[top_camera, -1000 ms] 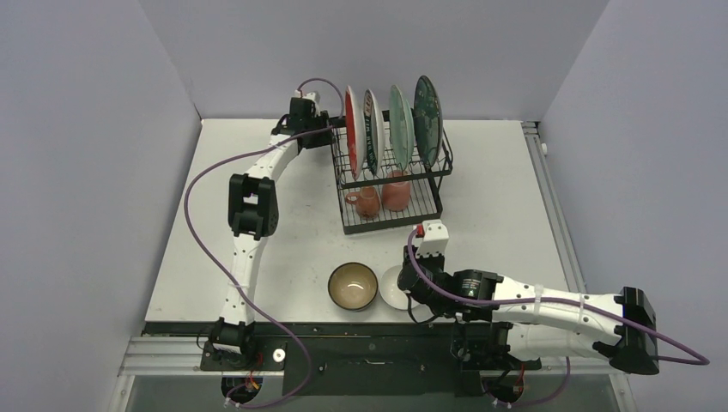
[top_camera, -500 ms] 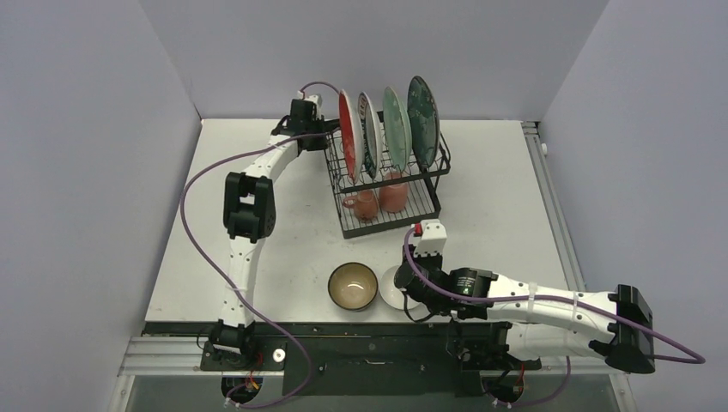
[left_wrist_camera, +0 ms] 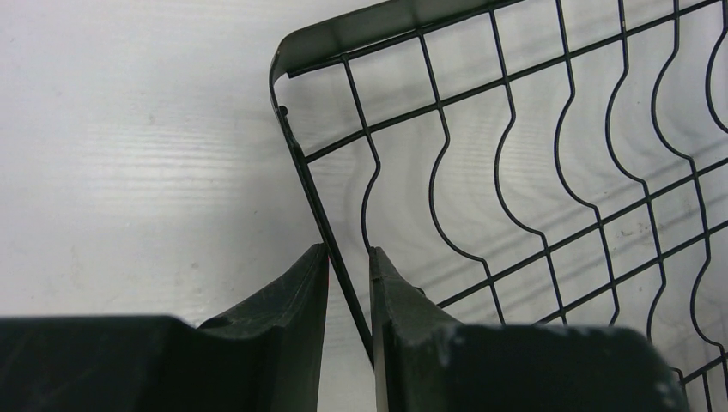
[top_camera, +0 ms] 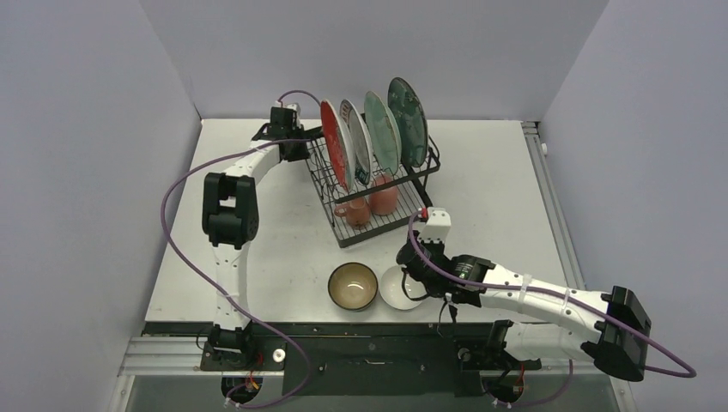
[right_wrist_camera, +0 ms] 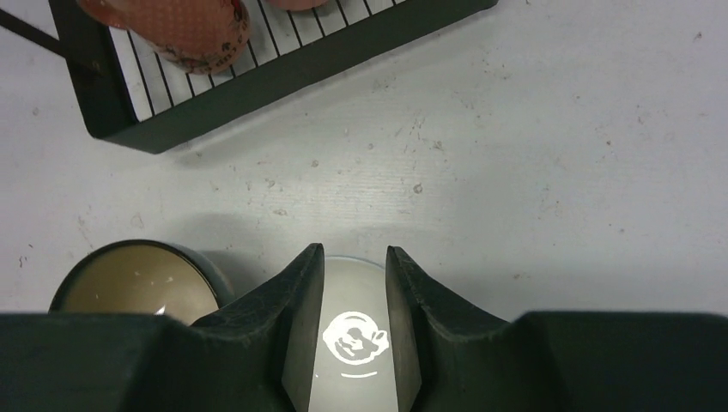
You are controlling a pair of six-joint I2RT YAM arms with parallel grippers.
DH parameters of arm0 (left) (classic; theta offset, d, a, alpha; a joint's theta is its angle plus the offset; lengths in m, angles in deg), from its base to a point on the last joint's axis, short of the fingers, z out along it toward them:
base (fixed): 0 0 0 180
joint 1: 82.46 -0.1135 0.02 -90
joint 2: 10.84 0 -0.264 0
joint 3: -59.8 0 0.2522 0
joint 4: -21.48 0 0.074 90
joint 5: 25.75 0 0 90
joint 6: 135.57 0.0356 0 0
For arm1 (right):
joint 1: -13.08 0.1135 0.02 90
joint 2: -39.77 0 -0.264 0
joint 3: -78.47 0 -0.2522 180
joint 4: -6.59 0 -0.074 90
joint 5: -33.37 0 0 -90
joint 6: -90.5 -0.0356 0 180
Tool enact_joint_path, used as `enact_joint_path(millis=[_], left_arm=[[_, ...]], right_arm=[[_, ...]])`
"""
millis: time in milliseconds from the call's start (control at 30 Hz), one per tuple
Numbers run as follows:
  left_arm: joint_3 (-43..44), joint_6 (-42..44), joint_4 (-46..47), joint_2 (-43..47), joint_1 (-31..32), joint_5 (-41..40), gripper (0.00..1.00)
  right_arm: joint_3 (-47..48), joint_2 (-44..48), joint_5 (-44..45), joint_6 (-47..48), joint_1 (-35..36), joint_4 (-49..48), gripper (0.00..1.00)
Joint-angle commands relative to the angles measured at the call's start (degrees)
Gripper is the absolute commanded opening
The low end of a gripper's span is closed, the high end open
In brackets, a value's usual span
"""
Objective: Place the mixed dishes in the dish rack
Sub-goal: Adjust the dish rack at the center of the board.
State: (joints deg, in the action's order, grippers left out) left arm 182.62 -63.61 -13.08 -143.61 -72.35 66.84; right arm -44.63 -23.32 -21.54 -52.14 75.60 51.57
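My left gripper next pulls the dish rack's edge wire [left_wrist_camera: 319, 206] back and left in the top view, then lets go of it, since bare table lies there.
The black wire dish rack [top_camera: 383, 233] holds a red-orange plate [top_camera: 333, 142], a white plate [top_camera: 354, 137], a light green plate [top_camera: 380, 130] and a dark teal plate [top_camera: 406, 120] upright. Two pinkish mugs [top_camera: 369, 204] sit on its lower tray. My left gripper [top_camera: 302, 148] is shut on the rack's left edge wire [left_wrist_camera: 319, 206], which runs between its fingertips [left_wrist_camera: 348, 253]. The brown bowl [top_camera: 353, 286] and small white bowl [top_camera: 395, 290] stand on the table at the front. My right gripper [right_wrist_camera: 354, 251] hovers open over the white bowl [right_wrist_camera: 354, 343], which shows between its fingers.
The rack's tray corner [right_wrist_camera: 283, 73] with a pink mug [right_wrist_camera: 172, 21] lies just beyond the right gripper. The brown bowl [right_wrist_camera: 137, 283] touches or nearly touches the white bowl's left side. Grey walls enclose the table on three sides.
The left gripper closed on the rack's edge and drew left, sliding and turning the rack with its plates and mugs. The right gripper shifted over the white bowl and its jaws narrowed slightly.
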Motion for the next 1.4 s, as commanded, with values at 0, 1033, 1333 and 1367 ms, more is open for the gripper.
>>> enact_joint_path(millis=[0, 1033, 1333, 1367], left_arm=[[-3.68, 0.32, -1.73, 6.81, -4.9, 0.33, 0.04], [-11.16, -4.64, -8.78, 12.9, -7.65, 8.05, 0.04], [-10.78, -4.8, -9.36, 12.19, -7.65, 9.3, 0.05], [-10.66, -4.81, -9.64, 12.1, -7.65, 9.39, 0.05]], right_arm=[[1.76, -1.63, -2.67, 0.63, -2.87, -6.49, 0.29], [19.09, -30.59, -20.55, 18.41, 5.13, -32.15, 0.0], [27.71, -40.58, -11.81, 25.17, 6.7, -25.3, 0.0], [28.14, -41.53, -10.51, 25.55, 6.9, -24.92, 0.0]])
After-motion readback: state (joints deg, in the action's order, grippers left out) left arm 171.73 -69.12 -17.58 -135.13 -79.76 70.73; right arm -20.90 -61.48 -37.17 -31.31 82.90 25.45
